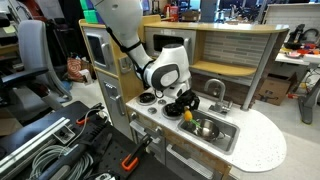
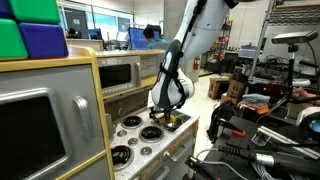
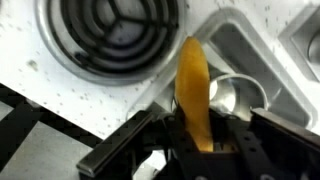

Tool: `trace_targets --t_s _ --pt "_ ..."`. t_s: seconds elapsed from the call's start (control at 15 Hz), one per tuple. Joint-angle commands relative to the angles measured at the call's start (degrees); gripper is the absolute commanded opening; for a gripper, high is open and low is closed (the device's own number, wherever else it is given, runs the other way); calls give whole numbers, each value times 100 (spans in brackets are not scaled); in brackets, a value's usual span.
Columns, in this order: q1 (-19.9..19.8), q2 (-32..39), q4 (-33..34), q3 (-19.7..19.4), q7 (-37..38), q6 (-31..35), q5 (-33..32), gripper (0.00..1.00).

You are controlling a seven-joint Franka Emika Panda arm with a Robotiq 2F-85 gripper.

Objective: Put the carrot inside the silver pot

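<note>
My gripper shifts right in the wrist view and down next and releases the carrot inside the silver pot [image 1: 206, 127] [image 3: 235, 95], which sits below and to that side.
My gripper [image 3: 200, 140] is shut on the carrot [image 3: 194, 85], whose yellow-orange body points away from the jaws in the wrist view; its green end is hidden. In an exterior view the carrot [image 1: 186, 114] hangs from the gripper [image 1: 183, 104] just above the toy kitchen counter, at the sink's near-left edge. The silver pot [image 1: 206, 127] sits in the grey sink basin [image 1: 222, 136], just right of and below the carrot. In the wrist view the pot [image 3: 235, 95] shows partly behind the carrot. In an exterior view the gripper [image 2: 168, 117] hovers over the counter; the pot is visible there.
A black burner disc [image 3: 115, 25] lies left of the carrot on the white counter [image 3: 60, 85]. A silver faucet [image 1: 217, 92] stands behind the sink. Wooden back wall and shelf [image 1: 230, 50] rise behind the counter. A toy microwave [image 2: 125, 75] is beside the stove.
</note>
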Motion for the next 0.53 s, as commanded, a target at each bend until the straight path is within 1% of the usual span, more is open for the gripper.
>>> trace_targets --t_s 0.0,0.13,0.33,0.47 --pt "309 57 -394 -632 743 247 -6 3" --pt "407 77 -507 -855 1052 509 29 3" --pt "700 185 -528 -1251 1607 873 136 3" --pt "868 378 -350 -1496 1991 830 168 3"
